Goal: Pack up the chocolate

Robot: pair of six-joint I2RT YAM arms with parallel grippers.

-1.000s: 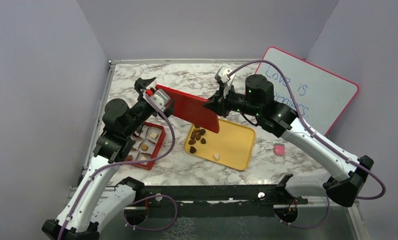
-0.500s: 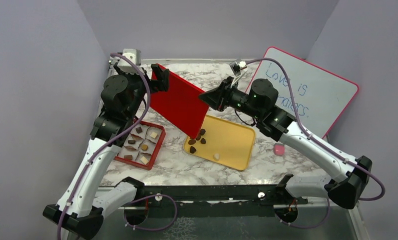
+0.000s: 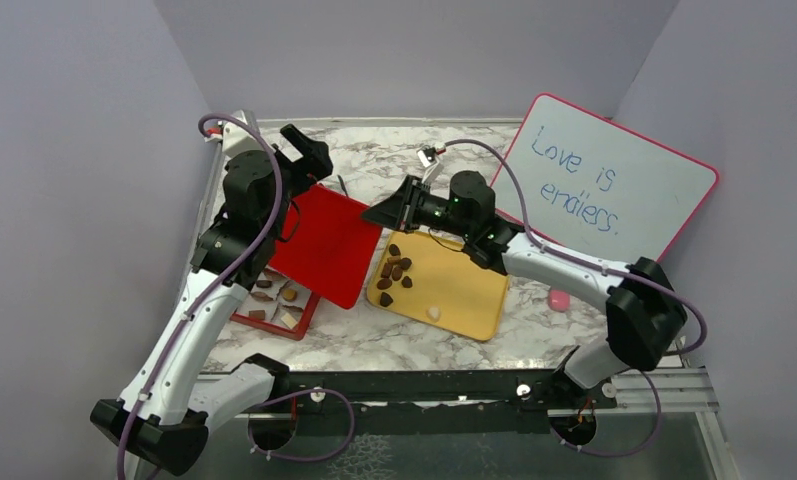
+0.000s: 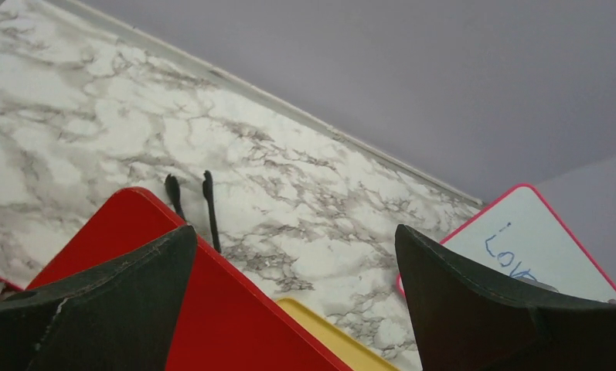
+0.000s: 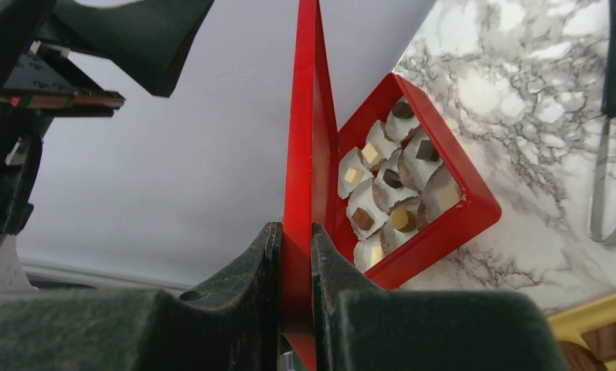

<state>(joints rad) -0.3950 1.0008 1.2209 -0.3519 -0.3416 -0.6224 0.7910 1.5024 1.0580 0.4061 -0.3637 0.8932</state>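
Next, my right gripper lowers the lid to the left in the top view onto the open red box and releases. The box lies below the gripper there.
The red lid [image 3: 319, 245] slants over the right part of the red box [image 3: 257, 318], and my right gripper [image 3: 384, 213] is shut on its right edge. In the right wrist view the fingers [image 5: 262, 267] pinch the lid [image 5: 301, 154] edge-on, with the box [image 5: 451, 224] beyond it. Chocolate [image 5: 389, 182] sits in white paper cups in that box. More dark chocolate [image 3: 394, 270] and one cream piece [image 3: 433, 312] lie on the yellow tray [image 3: 464, 295]. My left gripper [image 3: 304, 155] hangs open above the lid's far corner [image 4: 212, 325], holding nothing.
A whiteboard [image 3: 614, 185] with blue writing leans at the back right. Black tongs [image 4: 208, 205] lie on the marble just beyond the lid. A small pink object [image 3: 559, 298] rests right of the tray. Grey walls close in the left and back sides.
The lid has swung down from a raised tilt to slant over the box. My right gripper has moved left and lower with it. My left gripper has come off the lid and drawn back.
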